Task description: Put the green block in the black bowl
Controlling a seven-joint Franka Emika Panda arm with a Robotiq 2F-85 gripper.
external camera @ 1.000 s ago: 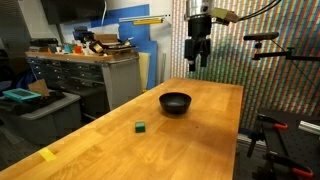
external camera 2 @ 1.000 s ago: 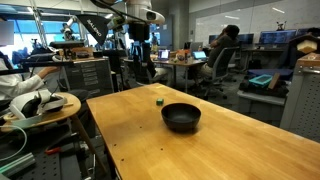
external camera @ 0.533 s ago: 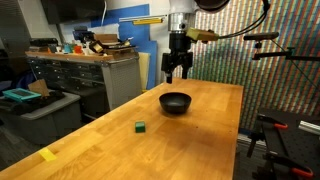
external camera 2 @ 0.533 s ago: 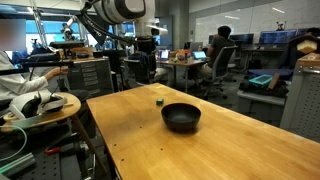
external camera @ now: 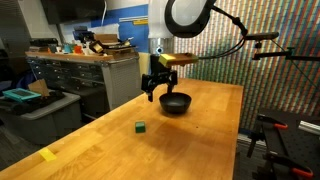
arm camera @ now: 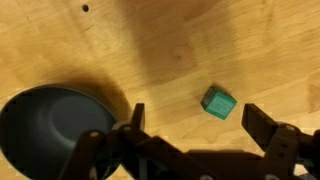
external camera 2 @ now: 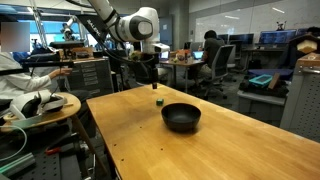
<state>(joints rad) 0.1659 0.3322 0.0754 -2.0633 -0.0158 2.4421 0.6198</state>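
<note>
The green block is below my gripper, farther from the bowl. I will next move my gripper away from the black bowl [external camera: 175, 102] and lower its open fingers around the block.
The green block [external camera: 141, 127] is a tiny dark green cube on the wooden table [external camera: 200, 140]; it also shows in an exterior view [external camera 2: 160, 101] and in the wrist view [arm camera: 218, 103]. The black bowl [external camera: 175, 102] sits further along the table, seen too in an exterior view [external camera 2: 181, 117] and at the wrist view's lower left [arm camera: 50, 125]. My gripper [external camera: 159, 88] is open and empty, in the air above the table between the bowl and the block. In the wrist view its fingers [arm camera: 196, 122] frame the block from above.
A flat yellow scrap [external camera: 47, 154] lies near the table's near corner. A workbench with clutter [external camera: 80, 55] stands beyond the table's side. Tripod stands [external camera: 270, 130] stand beside the table's other edge. Desks and seated people [external camera 2: 215, 55] fill the background.
My gripper has come down and moved across from behind the bowl toward the block's side, now much lower over the table. The block and bowl have not moved.
</note>
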